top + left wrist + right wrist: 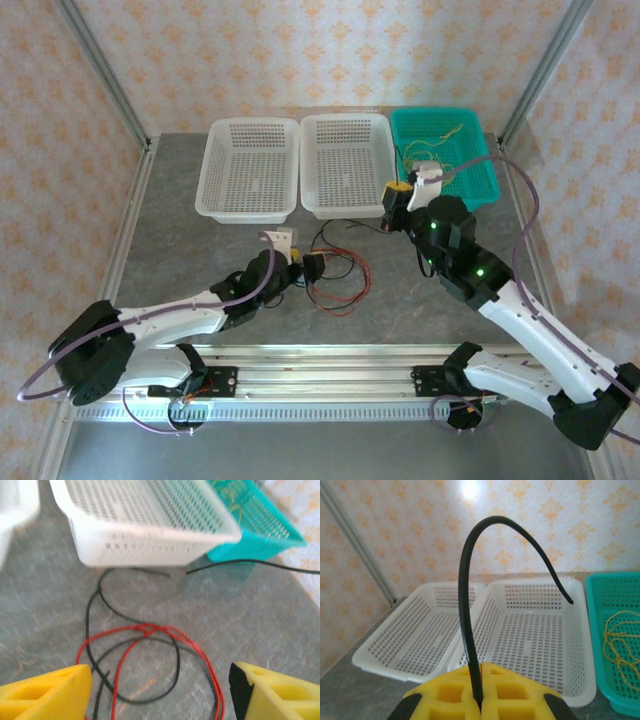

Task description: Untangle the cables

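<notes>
My right gripper moves outward over the middle white basket next and tilts down to release the black cable there, since the basket is empty.
A tangle of red cable and black cable lies on the grey table in front of the middle white basket, also seen from above as cables. My left gripper hovers just over them, open, its yellow fingers spread to either side of the loops and holding nothing. My right gripper is shut on a black cable that arches up and over from the jaws. From above, the right gripper sits at the corner between the middle white basket and the teal one.
Three baskets stand in a row at the back: a left white basket, a middle white basket and a teal basket holding yellow cable. Another thin black cable end runs off right beside the middle basket.
</notes>
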`<state>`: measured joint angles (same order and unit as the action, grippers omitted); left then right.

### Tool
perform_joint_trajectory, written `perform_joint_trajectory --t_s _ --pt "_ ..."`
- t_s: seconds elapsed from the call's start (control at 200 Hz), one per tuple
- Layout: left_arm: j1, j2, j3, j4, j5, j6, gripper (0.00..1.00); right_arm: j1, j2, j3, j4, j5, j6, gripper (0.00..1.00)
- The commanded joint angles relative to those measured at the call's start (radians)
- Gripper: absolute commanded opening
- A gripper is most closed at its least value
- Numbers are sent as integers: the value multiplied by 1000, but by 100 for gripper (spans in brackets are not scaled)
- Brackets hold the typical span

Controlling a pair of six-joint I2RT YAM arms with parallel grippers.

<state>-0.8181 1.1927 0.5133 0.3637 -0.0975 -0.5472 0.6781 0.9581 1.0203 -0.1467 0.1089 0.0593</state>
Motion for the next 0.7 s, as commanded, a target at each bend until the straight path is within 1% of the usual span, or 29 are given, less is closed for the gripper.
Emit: perform_joint_trajectory --t_s 0.0,0.145,0.225,0.446,0.696 --pt "4 -61 18 32 -102 35 76 1 85 90 -69 117 24 0" --pt "36 -83 49 17 -125 50 77 -2 216 221 -100 204 19 0" --pt "65 -81 62 31 -108 48 78 -17 304 303 -111 222 22 0" --pt "130 -32 154 20 -85 74 78 -106 482 525 -142 185 33 0" --pt "195 71 324 -63 -44 102 78 -187 685 708 -176 104 36 0"
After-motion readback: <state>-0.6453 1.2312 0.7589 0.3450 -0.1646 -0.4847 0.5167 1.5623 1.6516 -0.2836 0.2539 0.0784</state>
